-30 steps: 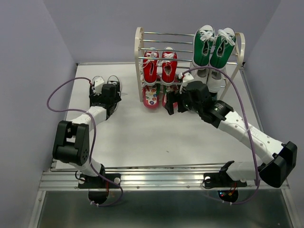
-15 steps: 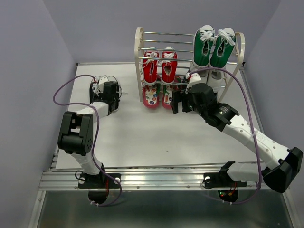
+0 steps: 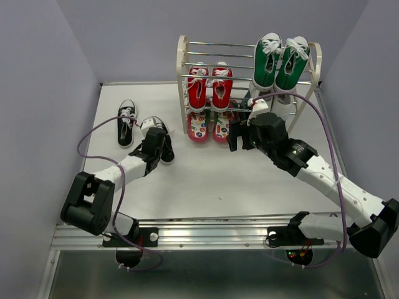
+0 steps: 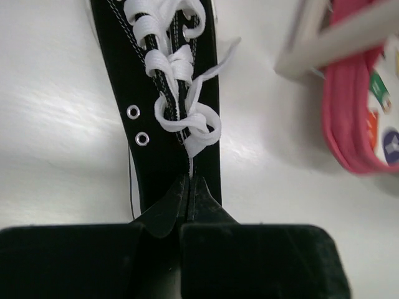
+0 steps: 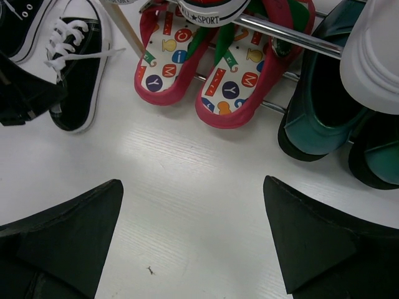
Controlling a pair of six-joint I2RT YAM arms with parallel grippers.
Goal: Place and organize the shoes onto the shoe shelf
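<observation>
I will next move my right gripper left in the top view and down onto the held sneaker's heel end, as it sticks out past my left gripper.
My left gripper (image 3: 158,143) is shut on the opening edge of one black-white sneaker (image 3: 167,153), just behind its white laces (image 4: 177,99); the fingertips (image 4: 201,192) are pressed together there. Whether that shoe touches the table I cannot tell. Its partner (image 3: 126,121) lies apart at the back left. The red sneakers (image 3: 209,87) sit on a middle tier of the shoe shelf (image 3: 182,68), and the flip-flops (image 3: 209,127) (image 5: 240,81) lie at its foot. My right gripper (image 3: 240,136) (image 5: 192,187) hangs open over bare table in front of the flip-flops.
Green-and-white sneakers (image 3: 279,59) stand on the shelf's upper right tier. Dark green boots (image 5: 321,109) sit low on its right side, close to my right fingers. A purple cable (image 3: 100,134) loops off each arm. Walls close in the table on three sides.
My left gripper closed on a black sneaker and carried it right and toward the near side, away from its partner. The right gripper drew back slightly from the flip-flops, still open.
</observation>
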